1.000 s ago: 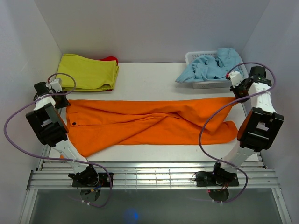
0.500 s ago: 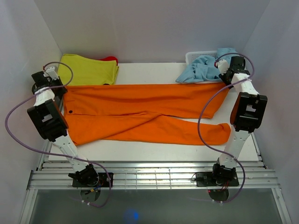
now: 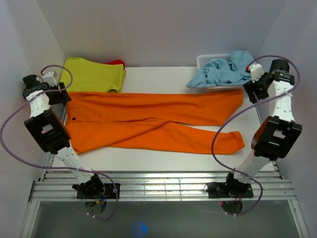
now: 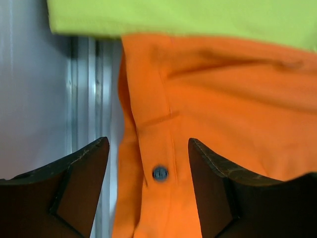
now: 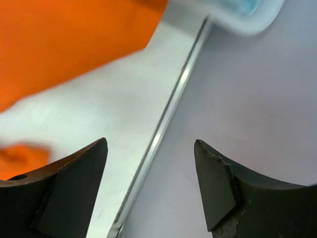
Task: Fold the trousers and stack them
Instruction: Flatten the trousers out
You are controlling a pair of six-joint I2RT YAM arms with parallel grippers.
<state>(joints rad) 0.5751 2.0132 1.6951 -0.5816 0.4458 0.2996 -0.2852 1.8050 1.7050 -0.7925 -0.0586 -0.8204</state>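
The near leg's cuff lies apart from the far leg, closer to the robot's base, so the right gripper will next move back and down onto that cuff's end [image 3: 238,141] [image 5: 32,158].
The orange trousers [image 3: 148,116] lie spread flat across the table, waistband to the left and both legs running right. My left gripper [image 3: 63,94] hovers open just off the waistband corner. In the left wrist view the waistband [image 4: 223,99] and its dark button [image 4: 159,173] show between the spread fingers of that gripper [image 4: 148,144], with nothing held. My right gripper [image 3: 249,90] stands open beside the far leg's cuff by the right wall. The right wrist view shows that gripper [image 5: 151,144] empty over the table edge, with the orange leg [image 5: 64,44] off to its upper left.
A folded yellow-green cloth [image 3: 94,77] lies at the back left, touching the waistband, with something red [image 3: 117,63] behind it. A white basket [image 3: 205,59] with a light blue garment [image 3: 223,69] sits at the back right. White walls close in on both sides.
Both grippers dragged the trousers' far edge toward the back and spread it flat. They then opened, let go and rose.
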